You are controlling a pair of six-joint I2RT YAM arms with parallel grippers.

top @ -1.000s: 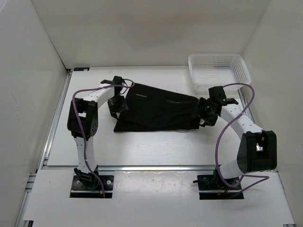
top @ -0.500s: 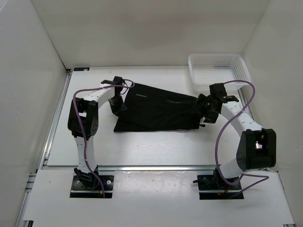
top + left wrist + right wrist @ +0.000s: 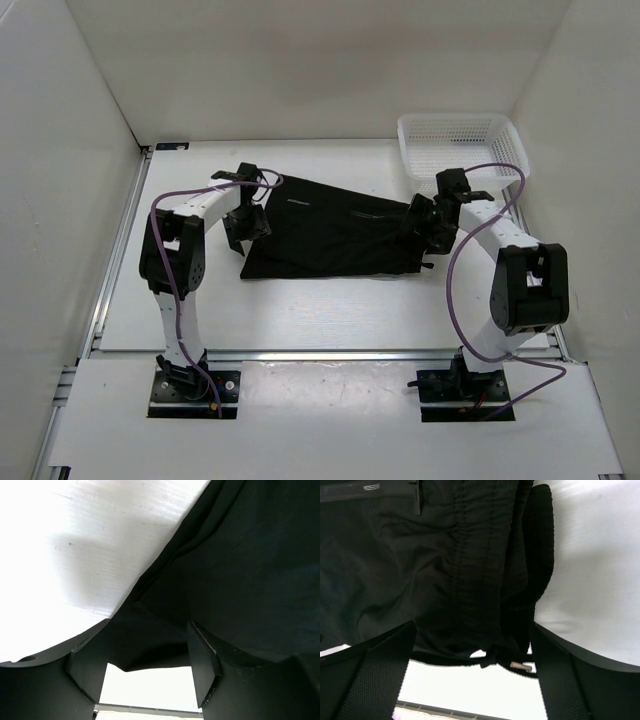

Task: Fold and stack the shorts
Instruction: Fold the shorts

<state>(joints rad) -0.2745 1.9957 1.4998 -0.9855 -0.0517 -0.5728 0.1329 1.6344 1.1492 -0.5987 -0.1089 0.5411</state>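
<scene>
My left gripper should lower and close on the shorts' loose hem edge, right below between its open fingers.
The black shorts (image 3: 330, 235) lie flat across the middle of the table, folded into a wedge. My left gripper (image 3: 245, 225) sits at their left end. In the left wrist view the gripper (image 3: 145, 672) is open, and a hem edge of the shorts (image 3: 240, 570) lies loose between its fingers (image 3: 202, 665). My right gripper (image 3: 420, 228) sits at their right end. In the right wrist view the gripper (image 3: 470, 675) stands wide open over the gathered waistband (image 3: 465, 580). A drawstring tip (image 3: 520, 666) lies between the jaws, and nothing is pinched.
A white mesh basket (image 3: 462, 145) stands at the back right corner, just behind my right arm. White walls close in the back and both sides. A metal rail (image 3: 120, 240) runs along the table's left edge.
My right arm has swung in and back, bringing its gripper left over the shorts' right end with its jaws spreading wider. The left gripper has barely shifted.
</scene>
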